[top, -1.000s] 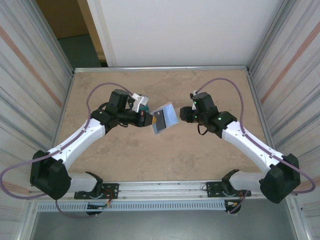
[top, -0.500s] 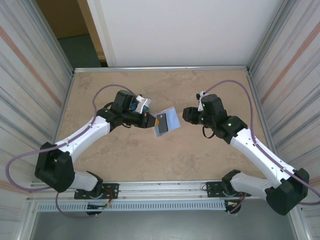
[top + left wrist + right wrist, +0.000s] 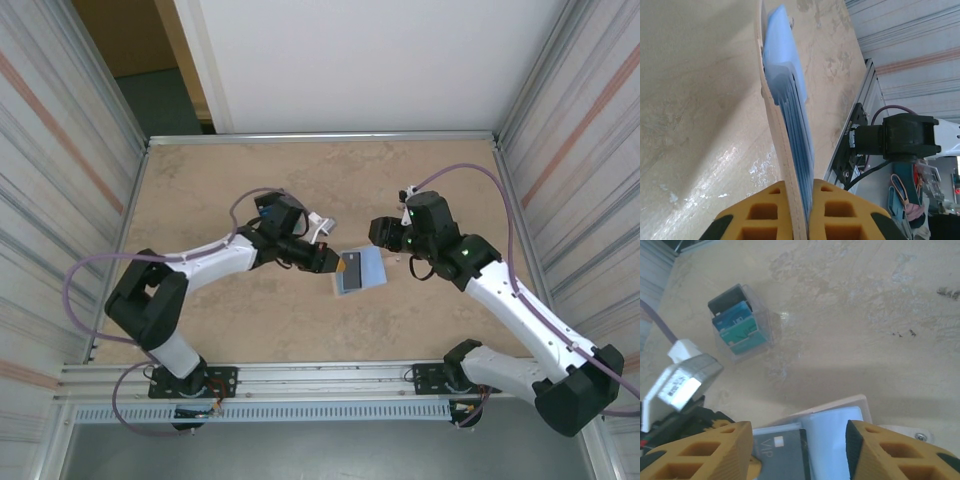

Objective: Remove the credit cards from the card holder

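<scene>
The robot's left gripper will move down next until the beige card holder touches the tabletop and let go of the holder's gripped edge there, since bare table is below the gripper.
The card holder [image 3: 368,268] is a beige wallet with pale blue inner faces, held up above the table's middle. My left gripper [image 3: 332,262] is shut on its left end. In the left wrist view the holder [image 3: 771,125] runs edge-on between the yellow fingers of the left gripper [image 3: 801,189]. A dark grey credit card [image 3: 782,457] marked VIP lies in the holder [image 3: 840,427]. My right gripper [image 3: 799,450] hangs open just over it, one finger on each side, gripping nothing. In the top view the right gripper [image 3: 386,238] is just right of the holder.
A small clear box [image 3: 767,322] with teal, blue and dark cards [image 3: 735,322] stands on the beige table [image 3: 865,315] beyond the holder. Metal rails [image 3: 330,375] run along the near edge, and corrugated walls [image 3: 50,180] close both sides.
My left arm has stretched right and toward the near edge, carrying the holder with it. My right gripper has risen a little and spread its jaws wider.
</scene>
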Robot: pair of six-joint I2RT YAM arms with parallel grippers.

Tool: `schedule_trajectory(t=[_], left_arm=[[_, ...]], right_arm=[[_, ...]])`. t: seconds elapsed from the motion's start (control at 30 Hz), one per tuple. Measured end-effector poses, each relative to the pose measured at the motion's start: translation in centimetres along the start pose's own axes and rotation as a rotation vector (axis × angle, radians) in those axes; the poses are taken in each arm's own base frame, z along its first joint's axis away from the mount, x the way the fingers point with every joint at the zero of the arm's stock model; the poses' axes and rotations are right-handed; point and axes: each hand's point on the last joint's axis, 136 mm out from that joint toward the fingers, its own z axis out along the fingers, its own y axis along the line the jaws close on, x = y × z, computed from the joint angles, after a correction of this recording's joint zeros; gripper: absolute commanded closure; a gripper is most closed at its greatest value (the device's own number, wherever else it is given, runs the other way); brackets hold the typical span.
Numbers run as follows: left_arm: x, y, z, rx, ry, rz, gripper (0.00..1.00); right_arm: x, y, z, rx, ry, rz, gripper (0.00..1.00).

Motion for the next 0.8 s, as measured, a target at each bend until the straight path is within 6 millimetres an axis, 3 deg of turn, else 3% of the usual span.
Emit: schedule_trajectory(t=[0.37, 0.67, 0.8], left_arm=[[0.8, 2.9, 2.6, 0.039, 0.055, -0.071, 1.0], [0.8, 5.9, 2.4, 0.03, 0.058, -0.111, 1.0], [0.8, 6.9, 2.0, 0.019, 0.055, -0.108, 0.87]], right_arm=[[0.2, -1.2, 0.1, 0.032, -0.002, 0.037, 0.34], [0.3, -1.3, 0.4, 0.037, 0.009, 0.04, 0.3], [0.5, -1.4, 0.8, 0.041, 0.023, 0.045, 0.25]])
